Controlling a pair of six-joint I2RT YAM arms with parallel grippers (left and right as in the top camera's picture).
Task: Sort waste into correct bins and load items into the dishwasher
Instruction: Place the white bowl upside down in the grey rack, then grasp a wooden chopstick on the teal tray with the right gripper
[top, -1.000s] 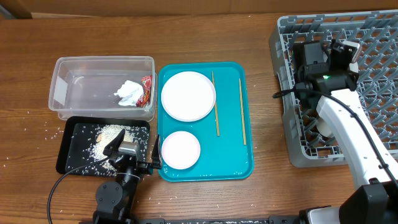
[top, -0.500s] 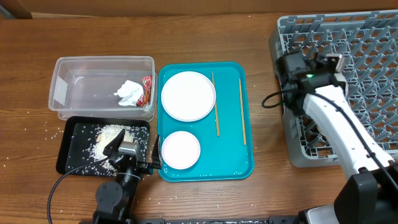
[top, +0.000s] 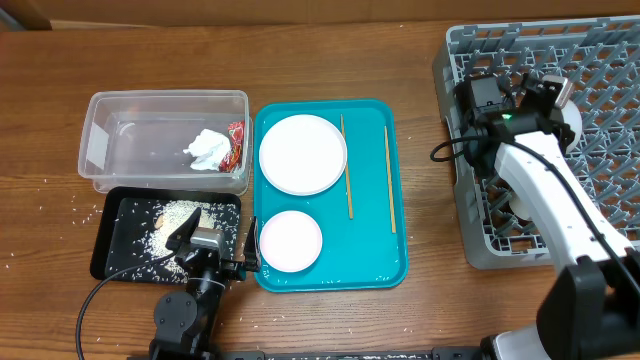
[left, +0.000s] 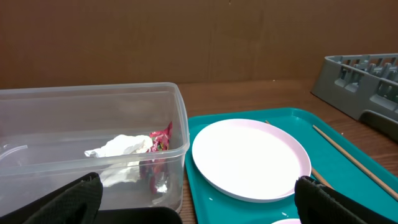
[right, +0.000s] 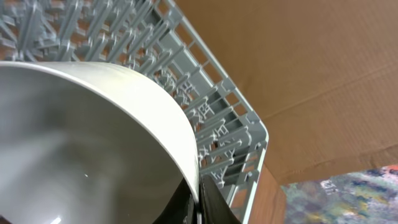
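My right gripper carries the bowl (right: 74, 143) toward the rack's side by the teal tray next, then down onto the rack's wires, since the bowl hangs above them.
My right gripper (right: 198, 200) is shut on the rim of the white-grey bowl (right: 74, 143), holding it tilted over the left part of the grey dish rack (top: 600, 60); the overhead view shows the gripper (top: 548, 95) there too. My left gripper (left: 199, 202) is open and empty, low between the black tray (top: 110, 240) and the teal tray. The black tray holds rice crumbs (top: 178, 215). The clear tub (top: 165, 97) holds the white napkin (top: 207, 150) and the red foil wrapper (top: 235, 145). The large plate (top: 302, 153), the smaller plate (top: 290, 240) and two chopsticks (top: 347, 180) lie on the teal tray.
The teal serving tray (top: 372, 262) sits mid-table. Stray rice crumbs (top: 60, 200) lie on the wood left of the black tray. A small white object (top: 520, 208) sits in the rack, partly hidden by my right arm. A cardboard wall stands behind the table.
My right gripper swung left and then back right over the rack's left side, turning the bowl. The left arm and everything on the trays stayed still.
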